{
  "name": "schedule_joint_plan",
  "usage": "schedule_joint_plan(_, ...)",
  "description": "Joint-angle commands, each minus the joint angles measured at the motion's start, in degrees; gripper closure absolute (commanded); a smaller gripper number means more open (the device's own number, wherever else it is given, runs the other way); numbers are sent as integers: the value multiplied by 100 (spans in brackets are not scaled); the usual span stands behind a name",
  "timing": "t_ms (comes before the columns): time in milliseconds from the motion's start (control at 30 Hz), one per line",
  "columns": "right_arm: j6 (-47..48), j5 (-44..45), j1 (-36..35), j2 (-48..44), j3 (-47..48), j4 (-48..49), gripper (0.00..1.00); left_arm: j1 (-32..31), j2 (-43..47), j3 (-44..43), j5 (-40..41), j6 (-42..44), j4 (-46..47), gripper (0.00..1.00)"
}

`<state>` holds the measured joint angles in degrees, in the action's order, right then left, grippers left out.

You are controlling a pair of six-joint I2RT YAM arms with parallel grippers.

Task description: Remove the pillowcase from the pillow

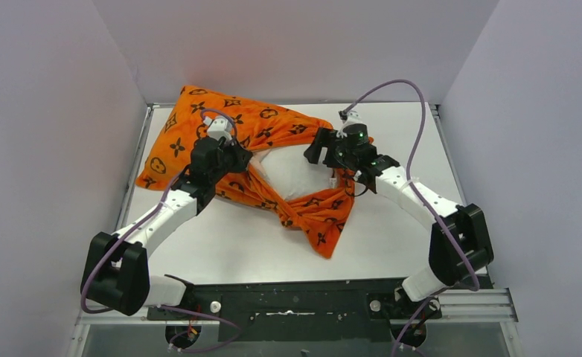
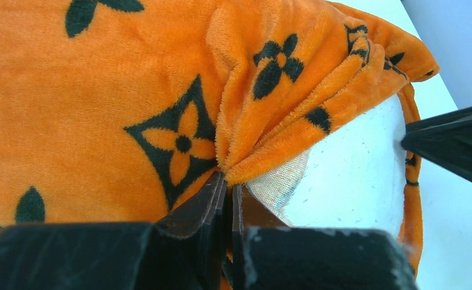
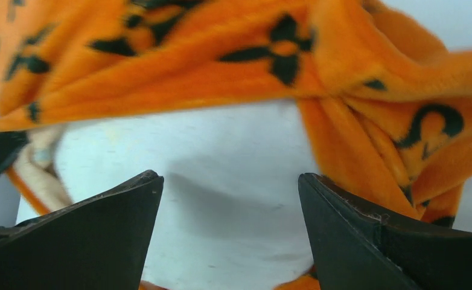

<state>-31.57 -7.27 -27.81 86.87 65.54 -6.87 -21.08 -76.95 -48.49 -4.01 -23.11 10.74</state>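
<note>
The right gripper brings its open fingers down and right in the wrist view next, astride the white pillow corner, which lies bare below it.
The orange pillowcase with black motifs lies bunched across the back of the table, and the white pillow shows through its open mouth. My left gripper is shut on a gathered fold of the pillowcase at the rim of the opening, right beside the bare pillow. My right gripper is open over the exposed pillow, its fingers spread with nothing between them. Orange pillowcase fabric drapes just beyond them.
Grey walls close in the table on the left, back and right. A twisted tail of the pillowcase trails toward the near middle. One black finger of the right gripper shows at the right edge of the left wrist view.
</note>
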Motion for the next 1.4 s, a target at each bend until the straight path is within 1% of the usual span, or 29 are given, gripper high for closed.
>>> schedule_joint_plan(0, -1041, -1114, 683, 156, -501, 635, 14, -19, 41, 6, -45, 61, 393, 100)
schedule_joint_plan(67, -1198, -1171, 823, 301, -571, 589, 14, -32, 26, 2, -44, 53, 406, 100)
schedule_joint_plan(167, -1245, -1298, 816, 610, -478, 460, 14, -74, -7, -15, -83, 44, 463, 100)
schedule_joint_plan(233, -1358, -1536, 778, 789, -488, 623, 15, -145, -49, -19, -125, 80, 552, 100)
schedule_joint_plan(367, -1488, -1585, 566, 1025, -334, 878, 15, -439, -211, -32, -126, 353, 701, 100)
schedule_joint_plan(400, -1499, -1599, 504, 1091, -256, 900, 16, -532, -252, -49, -122, 427, 707, 100)
schedule_joint_plan(433, -1502, -1625, 445, 1168, -176, 928, 20, -595, -286, -73, -252, 503, 722, 100)
schedule_joint_plan(467, -1501, -1657, 402, 1260, -84, 952, 28, -628, -293, -96, -461, 549, 727, 100)
schedule_joint_plan(500, -1509, -1721, 380, 1345, -6, 975, 45, -633, -278, -121, -670, 575, 735, 100)
schedule_joint_plan(533, -1540, -1793, 379, 1417, 63, 1019, 79, -634, -220, -125, -801, 565, 717, 98)
schedule_joint_plan(567, -1570, -1865, 386, 1475, 128, 1046, 99, -634, -135, -129, -861, 555, 655, 86)
schedule_joint_plan(600, -1591, -1912, 409, 1517, 202, 1035, 100, -634, -26, -156, -874, 578, 521, 71)
schedule_joint_plan(667, -1598, -1975, 457, 1538, 300, 1050, 100, -639, 347, -171, -720, 584, 258, 49)
schedule_joint_plan(700, -1600, -1985, 474, 1524, 346, 1044, 100, -665, 558, -162, -686, 613, 179, 27)
schedule_joint_plan(733, -1606, -1991, 490, 1518, 395, 1032, 100, -727, 783, -149, -704, 653, 147, 10)
schedule_joint_plan(767, -1612, -2001, 506, 1505, 461, 1017, 100, -813, 993, -99, -743, 691, 170, 7)
schedule_joint_plan(833, -1675, -2086, 535, 1480, 547, 1008, 100, -1051, 1402, 81, -1035, 759, 392, 6)
schedule_joint_plan(933, -1768, -2244, 560, 1398, 658, 1041, 100, -1438, 1820, 749, -1493, 808, 1277, 6)
schedule_joint_plan(1000, -1787, -2352, 571, 1327, 712, 1046, 100, -1615, 1882, 1257, -1719, 935, 1909, 6)
schedule_joint_plan(1067, -1785, -2459, 568, 1242, 777, 1023, 100, -1659, 1701, 1588, -2042, 977, 2496, 6)
schedule_joint_plan(1133, -1757, -2519, 561, 1147, 825, 940, 100, -1662, 1355, 1775, -2182, 975, 2949, 6)
schedule_joint_plan(1267, -1554, -2600, 551, 957, 919, 707, 100, -1671, 565, 1839, -2164, 1059, 3929, 7)
schedule_joint_plan(1333, -1519, -2686, 550, 890, 895, 580, 100, -1695, 149, 1774, -1988, 1102, 4369, 7)
schedule_joint_plan(1367, -1519, -2730, 549, 865, 887, 532, 100, -1708, -2, 1702, -2034, 1123, 4514, 7)
